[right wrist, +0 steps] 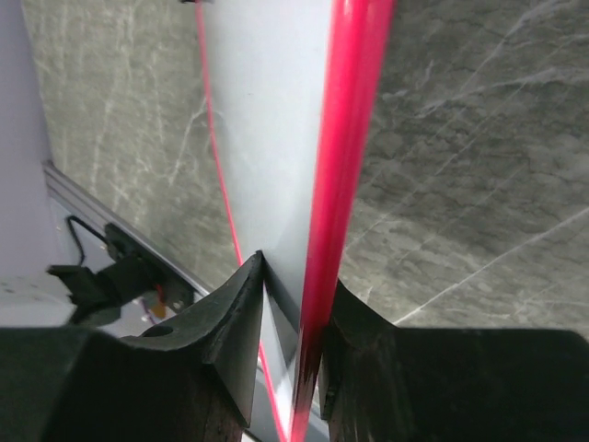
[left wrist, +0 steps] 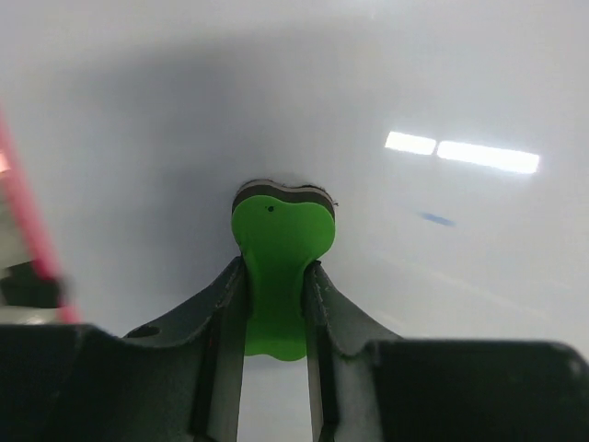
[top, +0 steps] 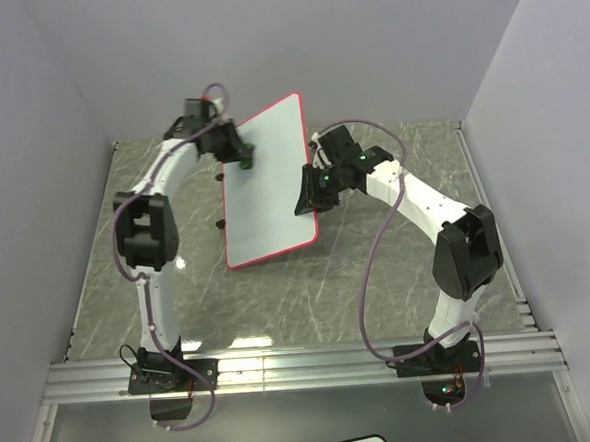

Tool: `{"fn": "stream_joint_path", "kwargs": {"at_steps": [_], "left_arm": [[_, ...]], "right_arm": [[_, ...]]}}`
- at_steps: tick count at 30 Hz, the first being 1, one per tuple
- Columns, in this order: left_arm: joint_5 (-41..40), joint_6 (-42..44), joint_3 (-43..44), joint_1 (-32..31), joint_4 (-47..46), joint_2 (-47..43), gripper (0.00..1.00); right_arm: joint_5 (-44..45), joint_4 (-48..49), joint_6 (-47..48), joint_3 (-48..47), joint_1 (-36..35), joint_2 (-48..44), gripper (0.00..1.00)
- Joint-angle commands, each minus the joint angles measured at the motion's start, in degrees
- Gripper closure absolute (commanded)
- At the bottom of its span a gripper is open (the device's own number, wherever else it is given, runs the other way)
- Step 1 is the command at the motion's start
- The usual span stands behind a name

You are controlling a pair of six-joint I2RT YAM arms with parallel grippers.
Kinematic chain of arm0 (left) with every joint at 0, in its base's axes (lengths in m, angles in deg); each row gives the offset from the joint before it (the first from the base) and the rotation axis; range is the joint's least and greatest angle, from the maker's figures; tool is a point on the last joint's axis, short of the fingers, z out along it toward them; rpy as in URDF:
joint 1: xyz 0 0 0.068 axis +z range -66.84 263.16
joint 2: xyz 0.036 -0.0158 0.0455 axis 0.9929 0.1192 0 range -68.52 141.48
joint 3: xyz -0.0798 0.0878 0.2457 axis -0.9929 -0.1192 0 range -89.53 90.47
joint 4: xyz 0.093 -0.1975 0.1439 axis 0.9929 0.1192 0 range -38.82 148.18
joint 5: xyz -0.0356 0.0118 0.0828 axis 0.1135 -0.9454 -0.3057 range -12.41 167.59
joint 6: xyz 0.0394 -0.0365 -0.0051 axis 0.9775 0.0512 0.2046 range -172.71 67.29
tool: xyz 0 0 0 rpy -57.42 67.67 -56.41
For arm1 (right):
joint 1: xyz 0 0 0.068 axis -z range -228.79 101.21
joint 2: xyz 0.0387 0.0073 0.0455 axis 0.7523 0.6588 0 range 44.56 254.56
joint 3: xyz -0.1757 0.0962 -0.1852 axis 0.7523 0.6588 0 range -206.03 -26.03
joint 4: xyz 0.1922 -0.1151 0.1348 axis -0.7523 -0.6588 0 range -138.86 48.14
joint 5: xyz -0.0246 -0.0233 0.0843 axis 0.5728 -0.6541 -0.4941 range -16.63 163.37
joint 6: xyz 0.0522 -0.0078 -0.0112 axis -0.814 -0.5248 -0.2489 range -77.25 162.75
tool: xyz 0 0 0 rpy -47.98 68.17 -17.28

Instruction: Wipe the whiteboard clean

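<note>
I will next move my left gripper off the board, past the black clips and down to the marbled table to release the eraser (left wrist: 281, 244), because that space is bare.
The whiteboard (top: 270, 187), white with a thin red-pink frame, stands tilted up off the table. My right gripper (top: 308, 195) is shut on its right edge; in the right wrist view the jaws (right wrist: 296, 276) pinch the red frame (right wrist: 354, 110) and the white face (right wrist: 267, 110). My left gripper (top: 243, 159) is at the board's upper left, shut on a small green eraser (left wrist: 281, 244) whose dark pad rests against the white surface (left wrist: 414, 92). A faint blue mark (left wrist: 435, 219) lies to the eraser's right.
The grey marbled table (top: 380, 296) lies under the board. Small black clips (top: 223, 225) stick out from the board's left edge. An aluminium rail (top: 304, 366) runs along the near edge, and white walls close in the left, back and right.
</note>
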Motion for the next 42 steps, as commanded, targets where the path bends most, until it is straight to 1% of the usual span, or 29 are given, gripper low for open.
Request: {"fn": "stream_joint_path", "kwargs": {"at_steps": [1,4,7,9,10,12,15,17,18,19,21,22,24,26,29,31,33,36,39,40,42], "left_arm": [[-8.42,-7.35,-5.77,7.93,-1.48,-5.14,1.00],[-10.64,-5.33,-6.04,10.49,2.65,-5.58,1.00],[-10.47,-5.06,-9.63,12.16,1.87,-7.95,1.00],[-10.73,-4.80,-11.57,12.16,1.43,-9.97,1.00],[-11.26,-4.36,-11.66,13.64,1.86,-10.50,1.00],[-11.88,-3.92,-11.05,14.09,2.91,-11.64,1.00],[-14.24,-3.91,-10.87,15.67,4.67,-13.58,1.00],[-15.39,-5.05,-12.27,18.04,5.29,-15.59,1.00],[-15.39,-6.10,-13.24,18.92,5.03,-16.39,1.00],[-15.39,-6.55,-15.51,21.02,4.25,-18.22,1.00],[-15.92,-7.17,-17.72,22.70,3.63,-19.81,1.00],[-16.79,-7.08,-18.51,24.01,3.71,-20.43,1.00],[-17.85,-6.30,-20.09,25.43,4.76,-21.40,1.00],[-18.64,-5.68,-21.76,25.96,5.81,-22.01,1.00],[-20.49,-4.80,-26.06,26.75,5.73,-24.12,1.00],[-21.28,-4.97,-31.14,27.37,4.07,-26.14,1.00],[-21.54,-5.32,-33.97,27.89,3.19,-26.68,1.00],[-22.24,-5.15,-38.02,28.16,3.62,-26.59,1.00],[-22.78,-4.36,-40.92,28.16,3.36,-26.68,1.00],[-23.30,-4.10,-41.97,28.25,3.10,-26.85,1.00],[-23.74,-3.74,-42.68,28.25,3.18,-26.68,1.00]], "right_arm": [[-0.12,-3.54,8.85,2.60,-5.18,4.35,1.00],[0.23,-3.45,8.85,1.72,-5.27,4.88,1.00],[0.41,-3.28,8.76,0.23,-5.09,5.75,1.00],[0.24,-3.37,8.24,-0.65,-4.92,6.55,1.00],[0.06,-3.37,7.88,-1.61,-4.74,6.72,1.00],[-0.90,-3.28,6.48,-2.85,-4.04,6.98,1.00],[-1.00,-4.68,4.98,-7.58,-3.07,6.90,1.00],[-0.38,-6.43,4.72,-13.99,-2.64,7.95,1.00],[0.32,-9.40,4.63,-16.80,-2.28,8.65,1.00],[0.50,-11.08,4.80,-22.83,-1.93,10.40,1.00],[0.94,-15.99,4.89,-29.19,-1.41,12.60,1.00],[1.03,-17.15,4.98,-34.35,-1.14,14.26,1.00],[1.03,-18.57,5.15,-37.38,-0.79,15.07,1.00],[0.94,-18.05,5.24,-37.49,-0.61,14.64,1.00],[0.33,-15.68,5.07,-33.28,-0.35,12.79,1.00],[-0.29,-13.22,4.81,-28.88,-0.35,11.04,0.99],[-0.91,-10.84,4.54,-24.94,-0.35,9.81,0.98],[-1.26,-8.99,4.63,-21.50,-0.35,8.13,0.93],[-0.91,-8.03,4.98,-19.65,-0.43,6.99,0.78],[-0.65,-7.94,5.15,-19.38,-0.44,6.46,0.66],[0.14,-7.76,5.42,-19.03,-0.44,5.76,0.55]]}}
